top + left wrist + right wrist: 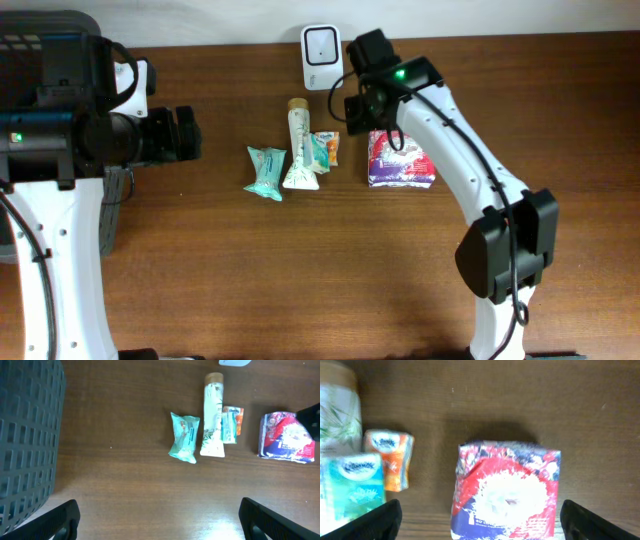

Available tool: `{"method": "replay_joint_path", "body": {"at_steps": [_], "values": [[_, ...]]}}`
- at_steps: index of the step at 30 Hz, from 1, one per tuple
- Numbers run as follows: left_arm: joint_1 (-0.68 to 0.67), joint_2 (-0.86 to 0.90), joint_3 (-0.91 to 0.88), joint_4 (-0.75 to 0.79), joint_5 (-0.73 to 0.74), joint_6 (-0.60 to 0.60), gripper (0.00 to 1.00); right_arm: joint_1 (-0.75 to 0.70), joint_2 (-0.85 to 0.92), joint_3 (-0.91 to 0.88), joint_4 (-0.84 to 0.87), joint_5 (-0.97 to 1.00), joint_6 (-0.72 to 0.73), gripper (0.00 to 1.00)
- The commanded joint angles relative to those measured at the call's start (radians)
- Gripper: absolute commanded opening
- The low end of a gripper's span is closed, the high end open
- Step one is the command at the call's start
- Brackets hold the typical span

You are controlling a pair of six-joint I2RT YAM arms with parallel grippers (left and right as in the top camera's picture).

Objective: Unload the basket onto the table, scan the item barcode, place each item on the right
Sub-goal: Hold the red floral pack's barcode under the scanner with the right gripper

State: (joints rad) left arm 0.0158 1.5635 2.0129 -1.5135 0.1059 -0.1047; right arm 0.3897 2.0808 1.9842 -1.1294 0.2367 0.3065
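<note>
My right gripper lowers onto the red, white and blue packet (400,160) (506,490) next and closes on it, since the open fingers are still empty and the packet lies below them on the table.
The item, a red, white and blue packet (400,160), lies flat on the wooden table just right of centre, and no barcode shows on it. My right gripper (365,110) hovers over its far-left side, below the white scanner (320,57) at the back edge. In the right wrist view the packet (506,490) lies between the wide-apart fingers of that gripper (480,520), which is open, with a gap on each side. My left gripper (160,520) is open over bare wood at the left, far from the packet (286,437).
A white tube (299,147), a teal packet (266,172) and small orange and teal tissue packs (325,150) lie in a row left of the item. A dark mesh basket (25,435) stands at the table's left edge.
</note>
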Motion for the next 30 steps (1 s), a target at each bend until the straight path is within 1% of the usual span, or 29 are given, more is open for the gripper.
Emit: {"method": "replay_joint_path", "body": {"at_steps": [1, 2, 5, 6, 7, 8, 9, 10, 12, 13, 14, 15, 16, 17, 18, 19, 21, 22, 24, 25, 27, 30], "values": [[-0.002, -0.003, 0.001, 0.002, 0.010, 0.012, 0.99, -0.092, -0.002, 0.047, -0.090, 0.024, -0.065, 0.99], [-0.002, -0.003, 0.001, 0.002, 0.010, 0.012, 0.99, -0.140, 0.002, 0.036, -0.121, -0.013, -0.103, 0.99], [-0.002, -0.003, 0.001, 0.002, 0.010, 0.012, 0.99, -0.321, 0.003, -0.044, -0.112, -0.345, -0.241, 0.99], [-0.002, -0.003, 0.001, 0.002, 0.010, 0.012, 0.99, -0.404, 0.003, -0.103, -0.075, -0.542, -0.296, 0.99], [-0.002, -0.003, 0.001, 0.002, 0.010, 0.012, 0.99, -0.465, 0.003, -0.169, -0.027, -0.695, -0.338, 0.99], [-0.002, -0.003, 0.001, 0.002, 0.010, 0.012, 0.99, -0.519, 0.004, -0.257, 0.039, -0.808, -0.344, 0.98], [-0.002, -0.003, 0.001, 0.002, 0.010, 0.012, 0.99, -0.547, 0.003, -0.329, 0.100, -0.873, -0.344, 0.93], [-0.002, -0.003, 0.001, 0.002, 0.010, 0.012, 0.99, -0.563, 0.003, -0.419, 0.186, -0.937, -0.344, 0.92], [-0.002, -0.003, 0.001, 0.002, 0.010, 0.012, 0.99, -0.564, 0.003, -0.520, 0.289, -0.988, -0.344, 0.92], [-0.002, -0.003, 0.001, 0.002, 0.010, 0.012, 0.99, -0.553, 0.003, -0.599, 0.383, -1.040, -0.344, 0.91], [-0.002, -0.003, 0.001, 0.002, 0.010, 0.012, 0.99, -0.542, 0.003, -0.636, 0.426, -1.055, -0.343, 0.90], [-0.002, -0.003, 0.001, 0.002, 0.010, 0.012, 0.99, -0.531, 0.003, -0.657, 0.454, -1.057, -0.343, 0.81], [-0.002, -0.003, 0.001, 0.002, 0.010, 0.012, 0.99, -0.520, 0.003, -0.661, 0.461, -1.057, -0.341, 0.64], [-0.002, -0.003, 0.001, 0.002, 0.010, 0.012, 0.99, -0.501, 0.003, -0.661, 0.480, -1.064, -0.300, 0.27], [-0.002, -0.003, 0.001, 0.002, 0.010, 0.012, 0.99, -0.488, 0.003, -0.661, 0.510, -1.087, -0.245, 0.04], [-0.002, -0.003, 0.001, 0.002, 0.010, 0.012, 0.99, -0.474, 0.003, -0.661, 0.560, -1.122, -0.172, 0.04], [-0.002, -0.003, 0.001, 0.002, 0.010, 0.012, 0.99, -0.452, 0.003, -0.645, 0.709, -1.212, 0.028, 0.04], [-0.002, -0.003, 0.001, 0.002, 0.010, 0.012, 0.99, -0.437, 0.002, -0.619, 0.826, -1.260, 0.137, 0.04], [-0.002, -0.003, 0.001, 0.002, 0.010, 0.012, 0.99, -0.405, 0.002, -0.572, 1.013, -1.247, 0.295, 0.04], [-0.002, -0.003, 0.001, 0.002, 0.010, 0.012, 0.99, -0.364, 0.002, -0.540, 1.192, -1.133, 0.437, 0.04], [-0.002, -0.003, 0.001, 0.002, 0.010, 0.012, 0.99, -0.292, 0.002, -0.525, 1.355, -0.853, 0.589, 0.04], [-0.002, -0.003, 0.001, 0.002, 0.010, 0.012, 0.99, -0.196, 0.004, -0.525, 1.391, -0.525, 0.589, 0.04]]}}
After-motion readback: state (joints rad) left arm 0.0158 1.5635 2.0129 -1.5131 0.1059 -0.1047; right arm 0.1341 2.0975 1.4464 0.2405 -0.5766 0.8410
